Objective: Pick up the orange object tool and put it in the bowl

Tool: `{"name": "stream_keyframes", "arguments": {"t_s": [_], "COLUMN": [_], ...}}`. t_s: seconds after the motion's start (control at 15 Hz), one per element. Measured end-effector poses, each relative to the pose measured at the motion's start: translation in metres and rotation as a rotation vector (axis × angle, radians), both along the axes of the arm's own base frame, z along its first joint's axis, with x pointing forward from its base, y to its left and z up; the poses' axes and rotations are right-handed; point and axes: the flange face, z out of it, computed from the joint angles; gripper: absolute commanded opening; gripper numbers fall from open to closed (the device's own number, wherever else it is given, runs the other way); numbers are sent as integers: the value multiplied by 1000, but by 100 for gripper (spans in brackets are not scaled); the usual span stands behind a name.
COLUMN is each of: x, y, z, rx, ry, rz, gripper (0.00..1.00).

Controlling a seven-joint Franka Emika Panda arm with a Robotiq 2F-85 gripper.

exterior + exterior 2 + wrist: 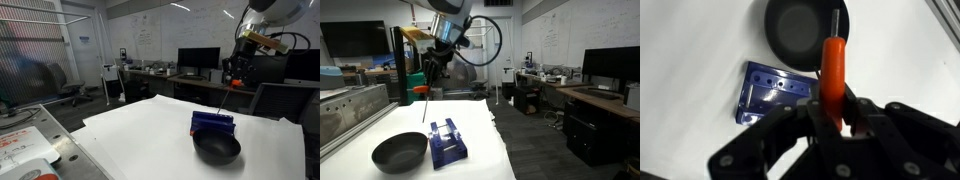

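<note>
My gripper lowers to the black bowl's open inside below it next and releases there, since the orange object tool (833, 68) hangs high above the table.
My gripper (834, 112) is shut on the orange object tool (833, 68), holding it by its orange handle high above the table. In both exterior views the thin dark shaft hangs down from the gripper (235, 80) (423, 88), with the orange tip at the jaws (235, 84) (421, 90). The black bowl (217, 149) (399, 152) sits on the white table beside the ribbed blue block. In the wrist view the bowl (790, 28) lies below, at the top of the picture, with the tool's handle over its edge.
The ribbed blue block (211, 123) (447, 141) (773, 92) touches or nearly touches the bowl. The white table top (140, 135) spreads around them. Desks, monitors and chairs stand behind. A metal frame (350, 110) runs along one table side.
</note>
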Motion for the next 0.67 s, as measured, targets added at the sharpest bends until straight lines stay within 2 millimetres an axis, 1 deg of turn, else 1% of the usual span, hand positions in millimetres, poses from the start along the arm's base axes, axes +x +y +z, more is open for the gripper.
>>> {"name": "stream_keyframes", "arguments": {"t_s": [0.07, 0.2, 0.33, 0.4, 0.53, 0.6, 0.67], "x": [-2, -7, -10, -11, -11, -9, -8], "y": [-6, -11, -9, -6, 1, 6, 12], "z": [-19, -63, -104, -120, -145, -153, -159], "rx": [39, 83, 109, 119, 133, 135, 136], "ry": [27, 100, 161, 183, 209, 212, 211], "rz": [19, 59, 99, 120, 163, 185, 207], "gripper": [14, 14, 14, 14, 14, 15, 23]}}
